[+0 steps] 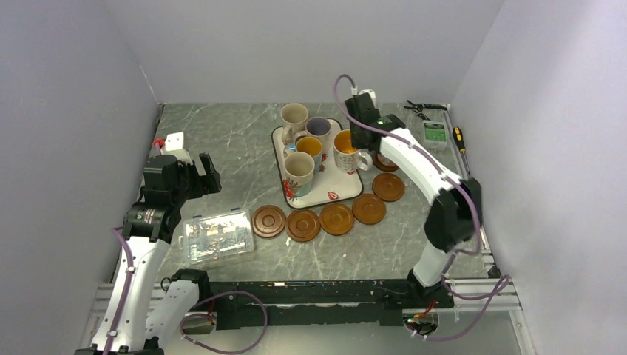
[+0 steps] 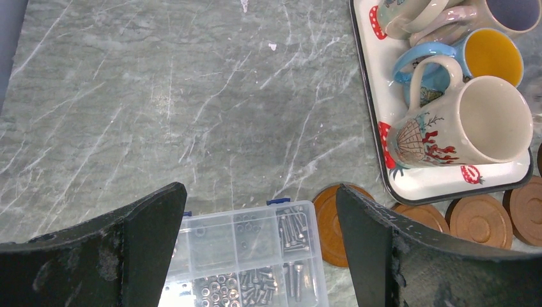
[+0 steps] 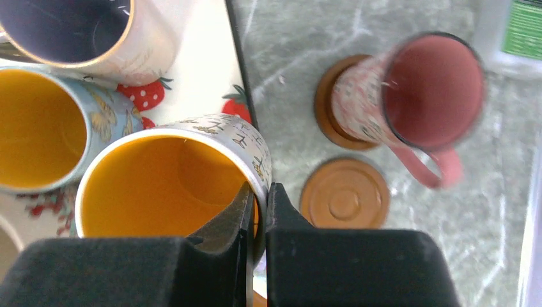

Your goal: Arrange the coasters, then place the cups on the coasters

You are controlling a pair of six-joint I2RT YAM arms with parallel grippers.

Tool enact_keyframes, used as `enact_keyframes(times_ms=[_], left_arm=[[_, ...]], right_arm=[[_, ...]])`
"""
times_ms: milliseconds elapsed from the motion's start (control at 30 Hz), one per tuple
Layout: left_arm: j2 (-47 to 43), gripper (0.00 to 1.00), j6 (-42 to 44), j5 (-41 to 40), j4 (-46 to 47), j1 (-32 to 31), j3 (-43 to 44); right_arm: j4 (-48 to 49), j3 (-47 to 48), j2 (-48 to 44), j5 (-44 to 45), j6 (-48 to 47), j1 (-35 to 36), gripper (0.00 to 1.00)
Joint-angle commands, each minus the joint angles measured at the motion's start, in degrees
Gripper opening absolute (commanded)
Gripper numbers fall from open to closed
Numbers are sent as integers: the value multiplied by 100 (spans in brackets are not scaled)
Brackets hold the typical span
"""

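The cup goes off the tray (image 1: 336,194) in my right gripper next, back and down onto the coaster (image 1: 388,187) beside the pink cup for release, since that coaster is still bare.
My right gripper (image 3: 261,192) is shut on the rim of a cup with an orange inside (image 3: 166,185), one finger inside and one outside. That cup (image 1: 346,151) is at the right edge of the strawberry tray (image 1: 336,194). A pink cup (image 3: 422,89) stands on a coaster (image 3: 329,112), with a bare coaster (image 3: 345,195) beside it. Several bare coasters (image 1: 336,219) curve round the tray's front. Other cups (image 1: 299,171) crowd the tray. My left gripper (image 2: 259,224) is open above a clear box, away from the cups.
A clear plastic box of screws (image 1: 217,234) lies front left, next to the leftmost coaster (image 1: 268,221). Pliers (image 1: 421,108), a small green-labelled box (image 1: 435,132) and a screwdriver (image 1: 460,139) lie at the back right. Grey walls close in three sides.
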Motion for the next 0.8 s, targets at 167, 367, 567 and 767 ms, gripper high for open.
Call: enact_keyframes(times_ms=[167, 367, 567, 767], left_arm=[[-64, 94, 1, -54, 166, -52, 51], [-35, 94, -3, -40, 179, -62, 46], [7, 94, -2, -16, 179, -65, 42], [32, 94, -2, -33, 175, -62, 42]], right_arm=[[-78, -1434, -2294, 894, 929, -403, 0], [112, -2474, -3092, 709, 1262, -1073, 0], [449, -2978, -3257, 590, 1374, -1468, 0], [921, -3284, -3185, 526, 1574, -1751, 0]])
